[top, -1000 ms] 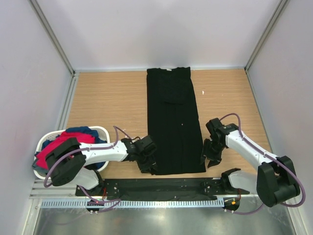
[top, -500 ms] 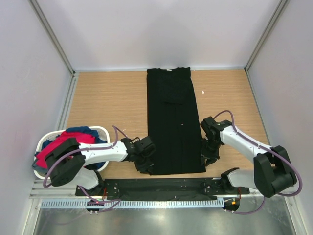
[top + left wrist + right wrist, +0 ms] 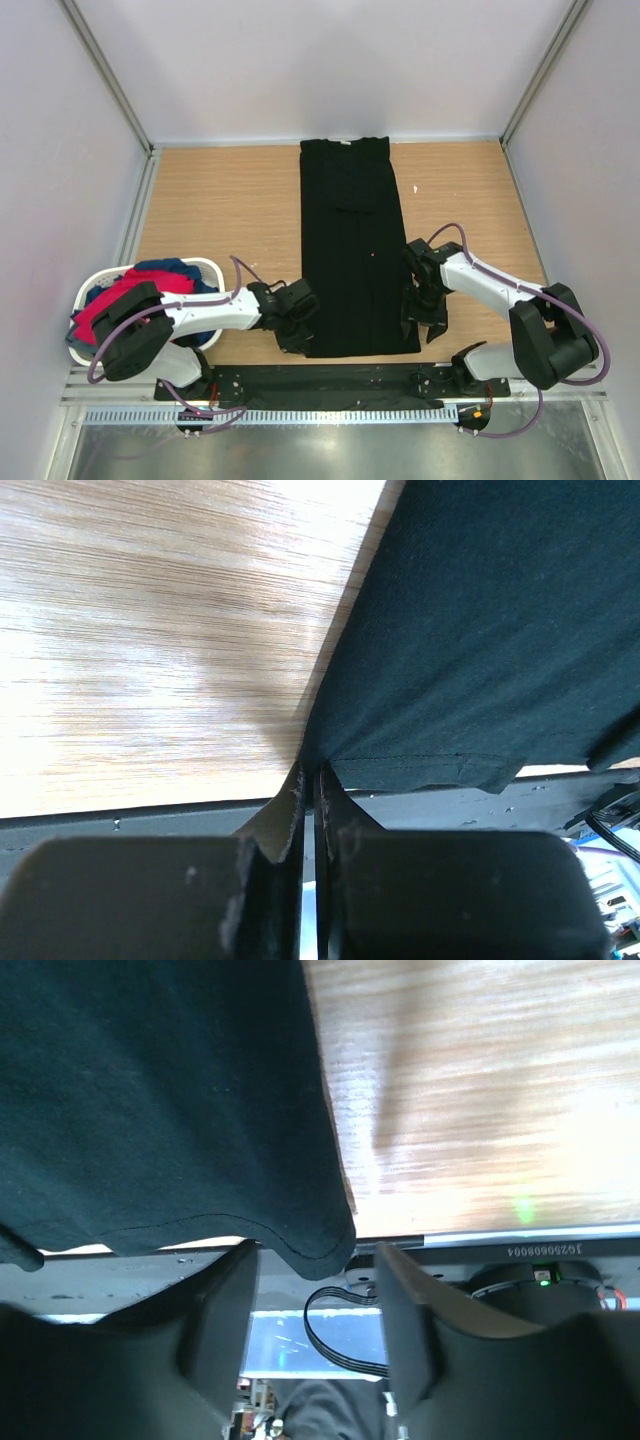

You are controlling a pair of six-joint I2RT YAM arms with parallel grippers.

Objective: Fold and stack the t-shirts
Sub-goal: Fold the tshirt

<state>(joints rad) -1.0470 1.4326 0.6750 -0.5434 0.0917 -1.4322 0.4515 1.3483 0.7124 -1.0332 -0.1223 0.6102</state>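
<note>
The shirt's rounded corner still hangs free between the open fingers, so the right gripper will go down onto it, toward the left in the top view, and close.
A black t-shirt (image 3: pixel 355 250) lies folded into a long narrow strip down the middle of the wooden table. My left gripper (image 3: pixel 297 330) is at its near left corner, and in the left wrist view the gripper (image 3: pixel 312 775) is shut on the tip of that corner of the shirt (image 3: pixel 480 630). My right gripper (image 3: pixel 422 322) is at the near right corner. In the right wrist view it (image 3: pixel 315 1260) is open, with the shirt's (image 3: pixel 160 1090) rounded corner hanging between the jaws. A red t-shirt (image 3: pixel 120 295) and a blue t-shirt (image 3: pixel 170 268) lie bunched in the basket.
The white basket (image 3: pixel 207 264) stands at the near left beside the left arm. A black base plate (image 3: pixel 330 380) runs along the near table edge. Walls close in the left, right and far sides. Bare wood shows on both sides of the shirt.
My right gripper has moved left, up to the near right corner of the black shirt. My left gripper has stayed at the near left corner.
</note>
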